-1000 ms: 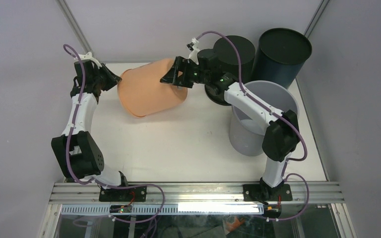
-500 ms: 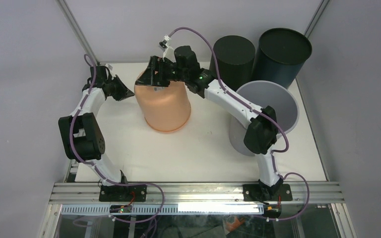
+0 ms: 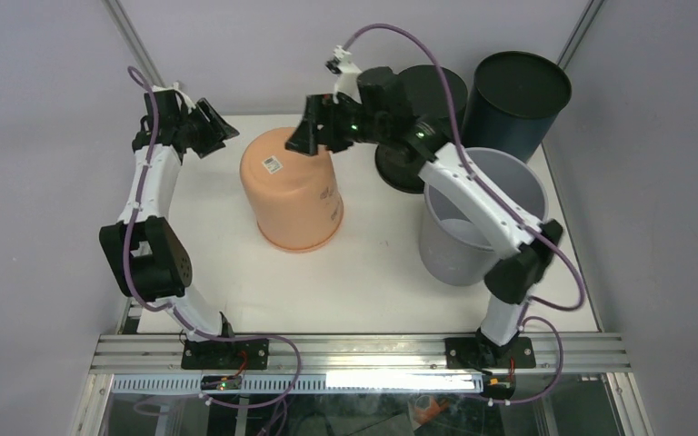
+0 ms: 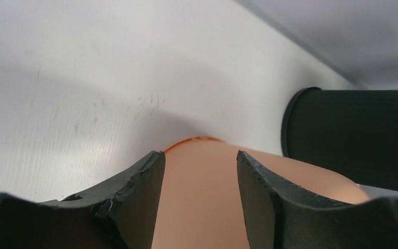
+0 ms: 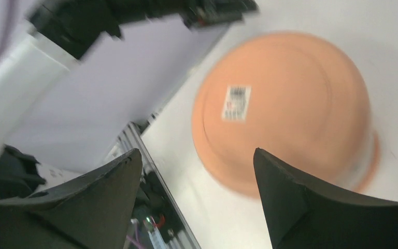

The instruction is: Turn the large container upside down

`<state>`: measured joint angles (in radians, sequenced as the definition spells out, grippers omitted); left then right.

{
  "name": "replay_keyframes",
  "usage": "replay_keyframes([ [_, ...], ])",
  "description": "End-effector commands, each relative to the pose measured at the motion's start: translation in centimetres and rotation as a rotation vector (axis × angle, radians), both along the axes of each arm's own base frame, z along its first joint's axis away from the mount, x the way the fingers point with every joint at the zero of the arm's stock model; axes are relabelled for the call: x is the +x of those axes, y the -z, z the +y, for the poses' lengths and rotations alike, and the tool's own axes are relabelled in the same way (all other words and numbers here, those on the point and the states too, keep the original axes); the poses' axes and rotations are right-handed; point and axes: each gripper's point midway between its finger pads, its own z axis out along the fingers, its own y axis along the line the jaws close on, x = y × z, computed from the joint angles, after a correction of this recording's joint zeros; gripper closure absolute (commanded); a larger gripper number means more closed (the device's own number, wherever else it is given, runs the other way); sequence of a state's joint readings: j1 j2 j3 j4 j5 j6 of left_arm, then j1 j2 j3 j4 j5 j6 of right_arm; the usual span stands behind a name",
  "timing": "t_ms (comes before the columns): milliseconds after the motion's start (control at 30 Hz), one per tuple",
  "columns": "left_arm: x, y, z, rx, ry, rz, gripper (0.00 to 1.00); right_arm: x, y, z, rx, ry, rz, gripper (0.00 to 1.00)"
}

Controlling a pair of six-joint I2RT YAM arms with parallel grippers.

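Note:
The robot's right gripper will next swing away from the orange container and down onto the grey bucket's rim, since that rim is to the gripper's right in the top view.
The large orange container stands upside down on the white table, its flat base with a barcode sticker facing up. It shows in the right wrist view from above and in the left wrist view from the side. My left gripper is open and empty, just left of the container's top, with a gap between. My right gripper is open and empty, hovering above the container's back right edge. In each wrist view the jaws stand apart with nothing between them.
A grey bucket stands at the right under the right arm. Two dark cylinders stand at the back right: one behind the right wrist, also in the left wrist view, and a larger one in the corner. Walls enclose the table.
The container went from tilted on its side to standing upside down on the table. Both grippers have let go and drawn back from it, the right one lifting up and back.

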<state>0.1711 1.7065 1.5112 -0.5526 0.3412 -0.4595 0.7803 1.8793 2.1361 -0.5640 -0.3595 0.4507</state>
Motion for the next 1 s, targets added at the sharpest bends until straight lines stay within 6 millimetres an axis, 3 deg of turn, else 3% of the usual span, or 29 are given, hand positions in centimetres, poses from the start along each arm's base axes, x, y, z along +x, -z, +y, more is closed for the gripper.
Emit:
replay_keyframes([
  [0, -1.8, -13.1, -0.5, 0.103, 0.010, -0.302, 0.46, -2.7, 0.4, -6.8, -0.095, 0.094, -0.100, 0.18],
  [33, -2.5, -15.2, -1.6, 0.125, 0.041, -0.356, 0.46, -3.4, 2.1, -7.8, -0.123, 0.105, -0.072, 0.18],
  [100, -4.1, -18.8, -5.0, 0.180, 0.122, -0.453, 0.46, -4.6, 2.8, -9.4, -0.138, 0.126, -0.055, 0.18],
  [200, -6.2, -21.7, -11.6, 0.203, 0.279, -0.532, 0.46, -5.0, 2.2, -12.0, -0.155, 0.210, -0.054, 0.17],
  [233, -8.0, -23.4, -13.4, 0.192, 0.328, -0.575, 0.46, -4.4, 1.8, -13.2, -0.164, 0.269, -0.060, 0.18],
  [333, -11.6, -23.3, -18.9, 0.168, 0.482, -0.594, 0.47, -1.7, 0.1, -18.9, -0.197, 0.523, -0.082, 0.18],
  [467, -17.6, -20.6, -25.5, 0.144, 0.683, -0.549, 0.47, 0.4, -3.4, -27.3, -0.160, 0.816, -0.134, 0.13],
  [600, -21.7, -15.3, -28.4, 0.165, 0.789, -0.398, 0.43, 0.8, -5.5, -32.4, -0.149, 0.974, -0.175, 0.11],
  [800, -24.1, -4.7, -27.6, 0.251, 0.820, -0.114, 0.38, 0.0, -6.6, -35.2, -0.168, 1.051, -0.221, 0.10],
  [867, -23.6, -2.3, -26.9, 0.297, 0.785, -0.063, 0.38, -0.2, -6.5, -35.6, -0.180, 1.063, -0.219, 0.10],
  [967, -21.5, -0.5, -26.5, 0.342, 0.732, -0.042, 0.38, -0.3, -5.5, -35.3, -0.211, 1.034, -0.194, 0.10],
])
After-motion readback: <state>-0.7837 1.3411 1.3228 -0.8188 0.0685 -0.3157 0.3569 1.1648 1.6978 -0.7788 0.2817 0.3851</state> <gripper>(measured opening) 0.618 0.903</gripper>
